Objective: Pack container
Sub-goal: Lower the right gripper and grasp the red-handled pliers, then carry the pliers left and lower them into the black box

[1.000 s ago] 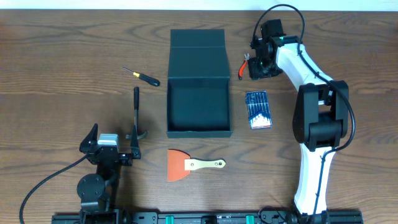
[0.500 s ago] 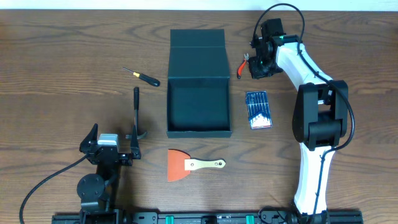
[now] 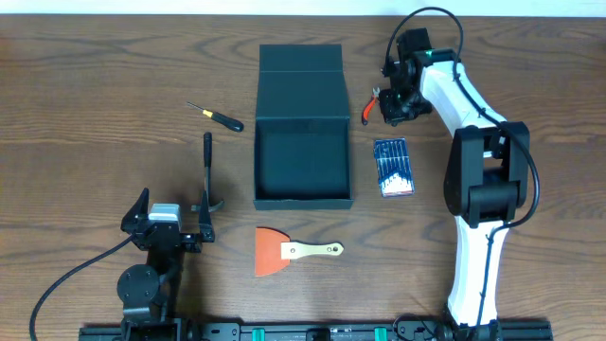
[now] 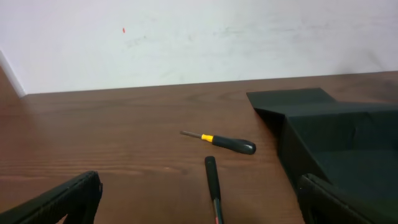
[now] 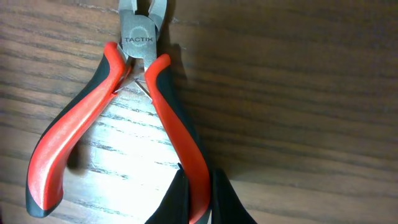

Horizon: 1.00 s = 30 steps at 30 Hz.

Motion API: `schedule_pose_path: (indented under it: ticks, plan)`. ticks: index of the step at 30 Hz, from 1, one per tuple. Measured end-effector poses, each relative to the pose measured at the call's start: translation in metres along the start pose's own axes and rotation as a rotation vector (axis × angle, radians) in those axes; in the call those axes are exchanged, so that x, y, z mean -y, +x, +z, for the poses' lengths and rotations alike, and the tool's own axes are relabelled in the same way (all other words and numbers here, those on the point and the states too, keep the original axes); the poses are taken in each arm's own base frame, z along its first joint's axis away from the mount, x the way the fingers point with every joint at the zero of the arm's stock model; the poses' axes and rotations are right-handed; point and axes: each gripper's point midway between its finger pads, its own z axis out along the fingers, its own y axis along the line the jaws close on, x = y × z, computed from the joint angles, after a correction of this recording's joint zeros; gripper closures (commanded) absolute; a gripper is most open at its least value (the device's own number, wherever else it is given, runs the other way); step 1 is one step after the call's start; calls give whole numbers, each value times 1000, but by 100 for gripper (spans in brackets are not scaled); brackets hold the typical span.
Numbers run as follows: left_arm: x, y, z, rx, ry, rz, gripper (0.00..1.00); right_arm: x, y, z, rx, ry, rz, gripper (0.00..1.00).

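Observation:
My right gripper carries the pliers [image 3: 369, 102] up, left in the overhead view, then down into the open box [image 3: 294, 163] next, then releases them, as the box's bottom there is bare.
The container [image 3: 303, 137] is a dark teal-black box, open, its flap lid laid back toward the far side; it also shows at the right of the left wrist view [image 4: 336, 137]. My right gripper [image 3: 392, 104] is right of the lid, shut on one handle of the red-and-black pliers [image 3: 369, 102]. In the right wrist view the fingertips [image 5: 200, 196] pinch the right handle of the pliers [image 5: 124, 106], which lie against the table. My left gripper [image 3: 163, 232] is open and empty at the front left, its fingers [image 4: 62, 199] wide apart.
A black-handled screwdriver [image 3: 216, 116] and a hammer [image 3: 207, 180] lie left of the box. A blue bit set [image 3: 392, 167] lies right of it. An orange scraper [image 3: 289, 251] lies in front. The screwdriver [image 4: 224, 142] and hammer handle [image 4: 213, 186] show in the left wrist view.
The right gripper with the pliers has shifted very slightly; the left arm has not moved.

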Motion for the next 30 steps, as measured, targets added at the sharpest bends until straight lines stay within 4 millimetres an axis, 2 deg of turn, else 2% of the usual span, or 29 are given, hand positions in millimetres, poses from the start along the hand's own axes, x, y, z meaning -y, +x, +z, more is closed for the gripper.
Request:
schedule_pose_path:
  ticks: [4,10,19,24,30]
  plan:
    - [0,0,0,0,0,0,2,0,-7,-10,3,0,7,99]
    - [0,0,0,0,0,0,2,-2,-26,-41,44,0,7,99]
    - [0,0,0,0,0,0,1,-18,-27,-73,31,-4,-21,99]
    - [0,0,0,0,0,0,1,-43,-23,-89,17,-20,-90,99]
    - [0,0,0,0,0,0,2,-97,-14,-111,13,-46,-283,99]
